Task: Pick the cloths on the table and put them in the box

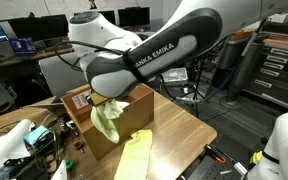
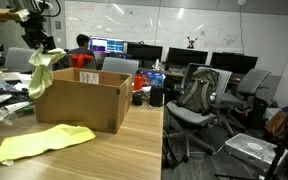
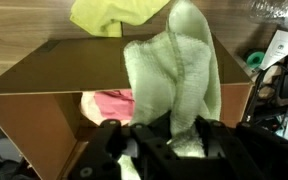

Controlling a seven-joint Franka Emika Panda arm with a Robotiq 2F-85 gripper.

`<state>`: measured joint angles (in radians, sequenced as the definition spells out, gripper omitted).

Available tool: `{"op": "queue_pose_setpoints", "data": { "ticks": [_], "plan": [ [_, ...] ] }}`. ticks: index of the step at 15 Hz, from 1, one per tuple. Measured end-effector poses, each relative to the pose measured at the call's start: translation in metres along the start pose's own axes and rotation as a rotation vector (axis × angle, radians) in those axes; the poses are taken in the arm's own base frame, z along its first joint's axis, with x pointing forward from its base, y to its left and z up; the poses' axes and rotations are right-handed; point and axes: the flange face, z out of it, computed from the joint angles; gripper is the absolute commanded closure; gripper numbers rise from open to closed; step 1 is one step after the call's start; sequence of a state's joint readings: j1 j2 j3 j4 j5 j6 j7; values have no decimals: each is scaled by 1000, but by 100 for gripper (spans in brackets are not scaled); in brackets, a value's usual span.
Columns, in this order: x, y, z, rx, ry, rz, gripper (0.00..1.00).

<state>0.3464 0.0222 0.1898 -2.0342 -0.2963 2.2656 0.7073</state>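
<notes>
The green cloth hangs over the box's near rim, so my gripper needs to go up and away from the yellow cloth, over the inside of the box, which is beyond it, and let go.
My gripper is shut on a pale green cloth, which hangs from it in front of the open cardboard box, its lower end below the rim. In both exterior views the green cloth dangles in front of the box near one corner. A pink cloth lies inside the box. A yellow cloth lies flat on the wooden table in front of the box; it also shows in an exterior view and in the wrist view.
The wooden table has an edge close to the box. Office chairs, desks and monitors stand behind. Cluttered equipment and cables sit beside the table.
</notes>
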Motion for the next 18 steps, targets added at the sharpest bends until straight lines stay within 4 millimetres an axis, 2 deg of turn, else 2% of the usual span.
{"op": "queue_pose_setpoints", "data": {
  "ticks": [7,10,14,18],
  "plan": [
    [31,-7,-59,-7,110,6,97],
    [45,-9,-78,-27,153,10,97],
    [65,-13,-83,-61,187,21,97],
    [87,-12,-72,-83,198,49,97]
  ]
}}
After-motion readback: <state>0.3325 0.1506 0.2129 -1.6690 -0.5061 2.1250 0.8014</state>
